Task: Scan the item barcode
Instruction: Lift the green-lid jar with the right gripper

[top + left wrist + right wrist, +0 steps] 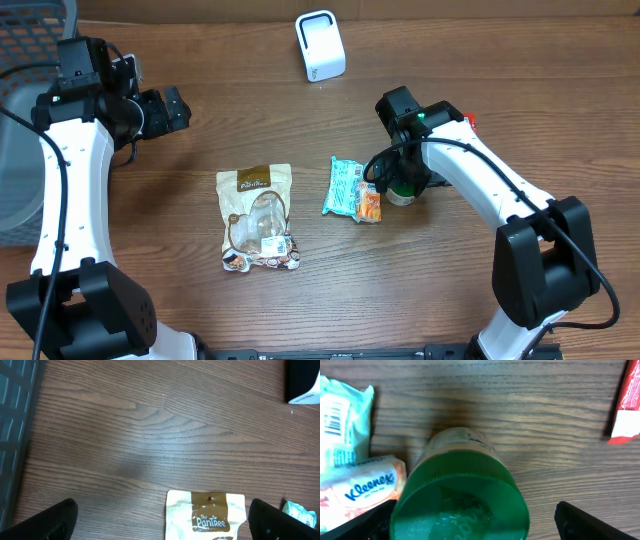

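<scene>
The right gripper lowers around the jar's green lid next, shifting slightly toward the Kleenex tissue pack (352,190), since the gap shows only beside the opposite finger.
A white scanner box (320,45) stands at the back of the table. A jar with a green lid (403,192) stands upright right of centre. My right gripper (398,180) hangs over it, open, its jaws on either side of the lid (460,505), with a gap showing on the right side. A Kleenex tissue pack (352,190) lies touching the jar's left, and a barcode (335,415) shows on the teal-and-white packet beside it. My left gripper (162,522) is open and empty at the far left, above the top edge of a brown-and-white Pantree pouch (207,515).
A grey mesh basket (20,150) sits at the table's left edge. A red and white packet (627,405) lies just right of the right arm. The Pantree pouch (258,218) lies flat in the middle of the wooden table (200,60).
</scene>
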`<state>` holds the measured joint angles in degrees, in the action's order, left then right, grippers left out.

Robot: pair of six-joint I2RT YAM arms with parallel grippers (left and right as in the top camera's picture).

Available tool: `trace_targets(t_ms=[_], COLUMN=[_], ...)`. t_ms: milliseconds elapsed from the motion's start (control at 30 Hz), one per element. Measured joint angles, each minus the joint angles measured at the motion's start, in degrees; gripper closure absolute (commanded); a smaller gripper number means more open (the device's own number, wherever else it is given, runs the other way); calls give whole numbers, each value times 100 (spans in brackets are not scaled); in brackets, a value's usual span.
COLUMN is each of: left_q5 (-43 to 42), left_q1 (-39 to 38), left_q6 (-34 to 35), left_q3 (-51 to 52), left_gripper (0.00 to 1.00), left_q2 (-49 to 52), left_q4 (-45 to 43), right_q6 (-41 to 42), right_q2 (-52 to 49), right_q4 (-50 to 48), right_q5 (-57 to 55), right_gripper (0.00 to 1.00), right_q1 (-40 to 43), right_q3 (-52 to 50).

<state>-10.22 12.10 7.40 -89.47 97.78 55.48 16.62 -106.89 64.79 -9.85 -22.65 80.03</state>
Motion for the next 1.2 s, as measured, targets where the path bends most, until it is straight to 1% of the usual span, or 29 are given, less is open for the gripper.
trace_targets(t_ms=[400,833,933,1133,1200], left_q5=[0,0,0,0,0], left_q1=[0,0,0,0,0], left_q6=[0,0,0,0,0], left_q3=[0,0,0,0,0], left_gripper=[0,0,0,0,0], left_q2=[0,0,0,0,0], left_q4=[0,0,0,0,0], right_q6=[208,258,212,129,114], right_q2=[0,0,0,0,0], right_q4=[-131,-1088,-1316,-1386,-1392], right_q5=[111,151,153,153,151], right_gripper=[0,1,5,7,10], right_q1=[0,2,2,2,2], right_q3=[-2,-734,-920,-999,-999])
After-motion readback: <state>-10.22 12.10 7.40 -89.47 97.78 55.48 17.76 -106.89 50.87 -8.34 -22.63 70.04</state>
